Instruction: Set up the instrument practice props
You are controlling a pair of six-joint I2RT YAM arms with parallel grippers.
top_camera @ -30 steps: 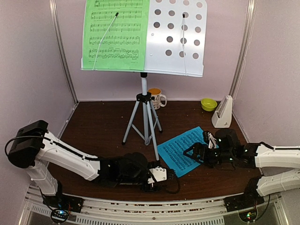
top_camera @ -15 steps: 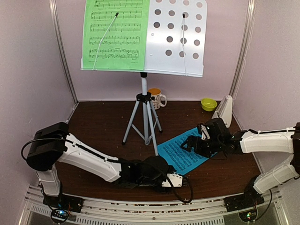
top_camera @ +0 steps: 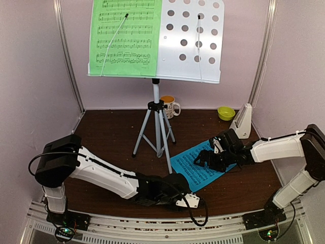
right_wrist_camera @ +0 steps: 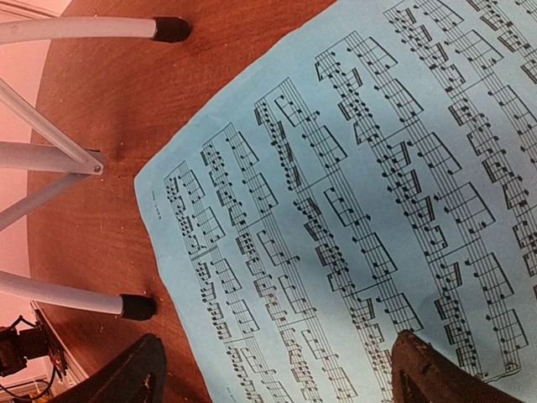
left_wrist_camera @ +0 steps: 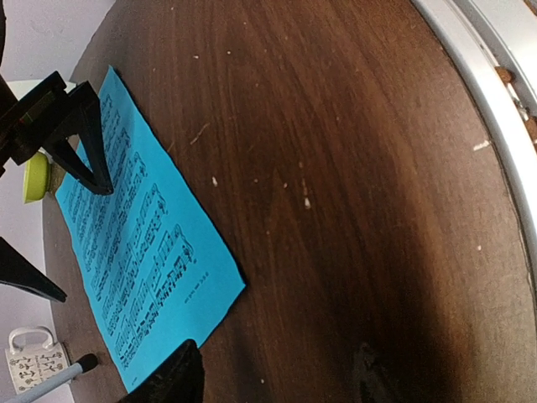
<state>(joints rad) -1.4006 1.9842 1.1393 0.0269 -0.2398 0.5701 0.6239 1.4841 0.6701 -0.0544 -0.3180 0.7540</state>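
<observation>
The blue sheet's tripod-side edge [left_wrist_camera: 223, 315] is just beyond my fingers at the sheet's near corner, so my left gripper will next move gently outward, open and low over the table, to straddle it there.
The pale grey perforated music stand [top_camera: 190, 40] rises on its silver tripod [top_camera: 157, 127] at the back, and a green music sheet [top_camera: 124, 38] rests on its left half. A blue music sheet [top_camera: 195, 165] lies flat on the brown table, right of the tripod. My right gripper [top_camera: 205, 160] hovers open over this sheet [right_wrist_camera: 336, 193]: one finger [right_wrist_camera: 428, 374] is above the paper, the other [right_wrist_camera: 134, 378] above bare wood. My left gripper [top_camera: 190, 197] is low by the sheet's near corner [left_wrist_camera: 134, 252], open and holding nothing. The white metronome [top_camera: 242, 122] stands at the right wall.
A patterned mug [top_camera: 170, 107] sits behind the tripod and a small green bowl [top_camera: 226, 113] is left of the metronome. Tripod feet [right_wrist_camera: 172, 29] stand close to the sheet's left edge. A metal rail [left_wrist_camera: 495, 84] runs along the table's near edge. Pink walls close in three sides.
My left arm has shifted slightly rightward along the front edge, its gripper staying by the blue sheet's near corner. My right gripper has shifted left and back over the sheet.
</observation>
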